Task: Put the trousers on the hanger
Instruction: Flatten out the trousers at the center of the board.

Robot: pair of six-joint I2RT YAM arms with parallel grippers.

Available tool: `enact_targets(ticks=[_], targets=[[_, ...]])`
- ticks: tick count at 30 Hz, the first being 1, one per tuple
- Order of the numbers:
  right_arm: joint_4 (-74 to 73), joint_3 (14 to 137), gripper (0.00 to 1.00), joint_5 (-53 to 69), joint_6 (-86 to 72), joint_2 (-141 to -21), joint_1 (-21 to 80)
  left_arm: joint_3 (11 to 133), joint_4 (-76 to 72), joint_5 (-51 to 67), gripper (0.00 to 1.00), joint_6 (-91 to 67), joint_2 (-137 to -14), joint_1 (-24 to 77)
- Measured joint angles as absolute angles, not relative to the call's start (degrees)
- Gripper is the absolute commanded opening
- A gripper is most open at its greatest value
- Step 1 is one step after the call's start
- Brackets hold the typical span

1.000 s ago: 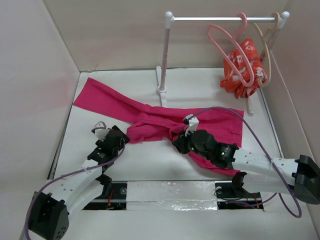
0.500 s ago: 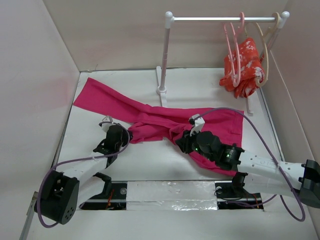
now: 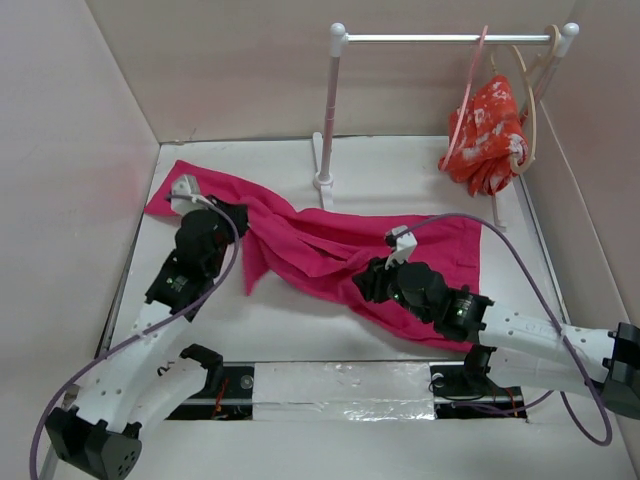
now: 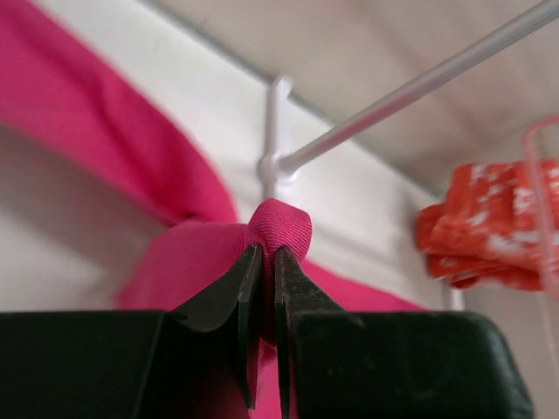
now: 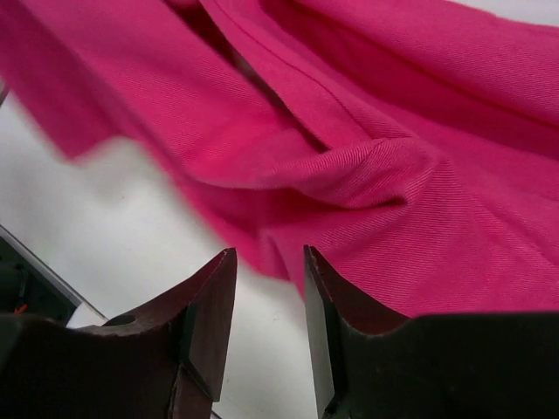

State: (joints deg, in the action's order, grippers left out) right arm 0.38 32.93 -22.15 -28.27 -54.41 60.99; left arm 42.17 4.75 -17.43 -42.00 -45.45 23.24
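A flap of the trousers straggles toward the table's near side, so my left gripper will next pull their pinched fold outward toward the rack's foot (image 3: 324,184) (image 4: 272,164) and release it.
The magenta trousers (image 3: 320,250) lie spread over the table from the back left to the right. My left gripper (image 3: 240,218) is shut on a raised fold of them, and in the left wrist view the cloth (image 4: 279,229) bulges out above the closed gripper (image 4: 268,251). My right gripper (image 3: 363,285) hovers open at the trousers' near edge. In the right wrist view the gripper (image 5: 269,255) has nothing between its fingers and the trousers (image 5: 393,131) lie just beyond. The light-pink hanger (image 3: 468,95) hangs edge-on from the rail.
A white rack (image 3: 328,110) stands at the back, its rail (image 3: 440,38) running right. A beige hanger (image 3: 533,100) on it carries a red-orange patterned garment (image 3: 490,135). Pale walls close in on the left, back and right. A taped strip (image 3: 340,390) lies between the arm bases.
My left gripper has shut on a fold of the trousers and pulled it toward the back left. My right gripper has opened and let go of the cloth. The pink hanger has swung edge-on.
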Motion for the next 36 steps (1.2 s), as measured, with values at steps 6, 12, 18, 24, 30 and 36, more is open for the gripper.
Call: enact_targets(ticks=[6,12,18,24,30,36], targets=[[0.19,32.93,0.64,-22.28,-28.12,-54.06,58.26,63.35,11.51,-17.56,0.00,-34.72,-51.99,23.31],[-0.51,32.93,0.70,-22.09,-28.29,-56.40,56.23,69.58,15.49,-18.13,0.00,-29.91,-59.92,23.31],[-1.32,32.95,0.62,-21.87,-28.27,-57.84,55.94,56.25,15.84,-19.64,0.00,-32.16,-62.48,23.29],[-4.51,32.82,0.15,-22.65,-28.62,-56.60,55.94,50.09,13.32,-21.71,0.00,-35.88,-63.77,23.29],[-4.80,31.59,0.37,-22.72,-29.74,-55.29,55.70,61.84,11.73,-23.46,0.00,-36.01,-75.05,22.74],[-4.71,30.92,0.44,-21.04,-30.46,-55.57,55.57,82.74,14.48,-22.65,0.43,-32.91,-95.09,22.44]])
